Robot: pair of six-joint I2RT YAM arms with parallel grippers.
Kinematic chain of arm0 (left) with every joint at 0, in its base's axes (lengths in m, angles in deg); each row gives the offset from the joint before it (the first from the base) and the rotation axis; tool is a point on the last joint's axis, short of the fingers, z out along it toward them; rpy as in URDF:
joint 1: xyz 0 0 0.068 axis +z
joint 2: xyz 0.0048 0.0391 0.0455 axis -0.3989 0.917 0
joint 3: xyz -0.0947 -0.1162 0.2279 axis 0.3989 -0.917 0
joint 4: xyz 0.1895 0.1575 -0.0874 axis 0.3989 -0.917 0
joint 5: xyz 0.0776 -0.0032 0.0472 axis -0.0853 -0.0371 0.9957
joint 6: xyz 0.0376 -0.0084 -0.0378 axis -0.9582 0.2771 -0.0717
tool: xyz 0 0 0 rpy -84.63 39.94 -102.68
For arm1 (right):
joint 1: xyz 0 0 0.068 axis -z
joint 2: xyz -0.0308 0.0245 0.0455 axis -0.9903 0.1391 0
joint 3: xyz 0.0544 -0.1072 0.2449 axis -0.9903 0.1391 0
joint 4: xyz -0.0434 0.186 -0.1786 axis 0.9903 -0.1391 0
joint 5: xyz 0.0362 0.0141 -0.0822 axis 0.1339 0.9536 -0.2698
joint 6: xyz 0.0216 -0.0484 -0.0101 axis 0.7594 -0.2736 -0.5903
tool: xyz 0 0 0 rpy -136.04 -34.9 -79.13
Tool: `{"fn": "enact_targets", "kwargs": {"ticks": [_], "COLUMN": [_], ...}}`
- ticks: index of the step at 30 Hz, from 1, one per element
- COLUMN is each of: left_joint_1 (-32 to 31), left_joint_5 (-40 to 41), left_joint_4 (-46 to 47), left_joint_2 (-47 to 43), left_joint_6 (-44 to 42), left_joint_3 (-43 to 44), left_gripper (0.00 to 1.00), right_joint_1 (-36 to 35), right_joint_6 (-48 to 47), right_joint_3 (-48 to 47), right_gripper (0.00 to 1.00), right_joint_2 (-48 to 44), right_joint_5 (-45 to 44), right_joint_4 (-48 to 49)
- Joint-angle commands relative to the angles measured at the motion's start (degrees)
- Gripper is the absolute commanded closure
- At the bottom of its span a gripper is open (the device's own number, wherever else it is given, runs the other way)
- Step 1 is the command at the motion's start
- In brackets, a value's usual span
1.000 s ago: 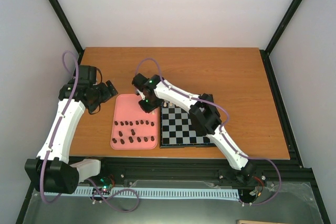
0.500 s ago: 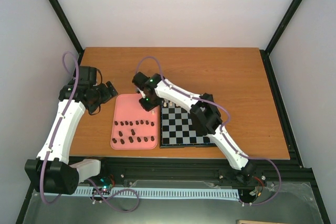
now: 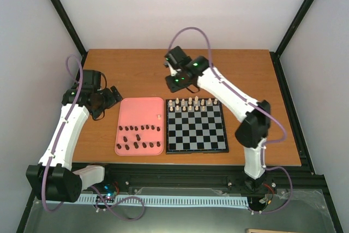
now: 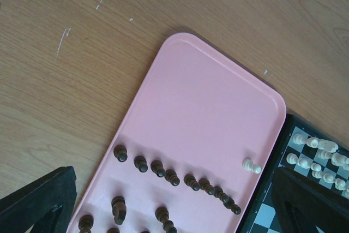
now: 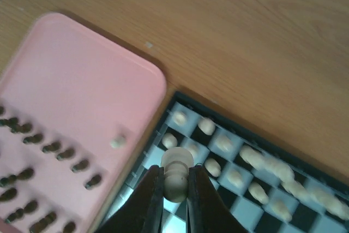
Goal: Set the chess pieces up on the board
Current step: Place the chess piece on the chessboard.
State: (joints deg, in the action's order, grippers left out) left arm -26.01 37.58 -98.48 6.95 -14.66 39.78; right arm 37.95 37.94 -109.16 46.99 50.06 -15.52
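Note:
The empty square [image 3: 210, 108] beside the nearer row's last pawn is below my right gripper, to its right in the top view. I will cross there next, lower and release.
My right gripper [image 5: 175, 189] is shut on a cream chess piece [image 5: 176, 172], held in the air over the far left corner of the board [image 5: 220, 109]. From above, the right gripper [image 3: 176, 83] hangs just behind the board [image 3: 196, 135]. Cream pieces [image 3: 193, 103] fill its far row and all but the two right squares of the second. One cream pawn [image 3: 158, 117] stands on the pink tray [image 3: 140, 107] with several dark pieces [image 3: 139, 137]. My left gripper [image 3: 112, 95] is open beside the tray's far left corner, holding nothing. In the left wrist view the cream pawn [image 4: 251, 166] and dark pieces [image 4: 174, 177] lie between its spread fingers.
Bare wooden table [image 3: 240, 75] stretches behind and to the right of the board. Black frame posts [image 3: 286, 36] stand at the table's back corners. The tray [image 4: 207, 96] lies right against the board's left edge.
The right gripper closed on a cream piece at the tray's right edge, then rose and swung back and right to above the board's far left corner. The left arm stayed still.

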Motion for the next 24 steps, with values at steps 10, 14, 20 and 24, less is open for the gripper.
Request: {"fn": "enact_targets", "kwargs": {"ticks": [10,14,20,24], "left_joint_1": [0.5,0.5,0.5,0.5], "left_joint_5": [-1.2,-1.2,-1.0,-1.2], "left_joint_4": [1.8,1.7,1.6,1.7], "left_joint_2": [1.2,1.7,2.2,2.6], "left_joint_6": [-1.3,-1.5,-1.8,-1.6], "left_joint_3": [-1.1,-0.9,-0.6,-0.4], "left_gripper": [0.01,0.01,0.01,0.01], "right_joint_1": [14.1,16.2,17.4,18.7], "right_joint_6": [4.3,4.8,5.0,4.7], "right_joint_3": [29.6,32.4,35.6,37.2], "right_gripper": [0.97,0.97,0.97,0.97], "right_joint_2": [-14.0,-13.7,-13.3,-12.2], "right_joint_5": [-0.4,0.6,0.8,0.5], "right_joint_4": [1.3,2.3,3.2,4.4]}}
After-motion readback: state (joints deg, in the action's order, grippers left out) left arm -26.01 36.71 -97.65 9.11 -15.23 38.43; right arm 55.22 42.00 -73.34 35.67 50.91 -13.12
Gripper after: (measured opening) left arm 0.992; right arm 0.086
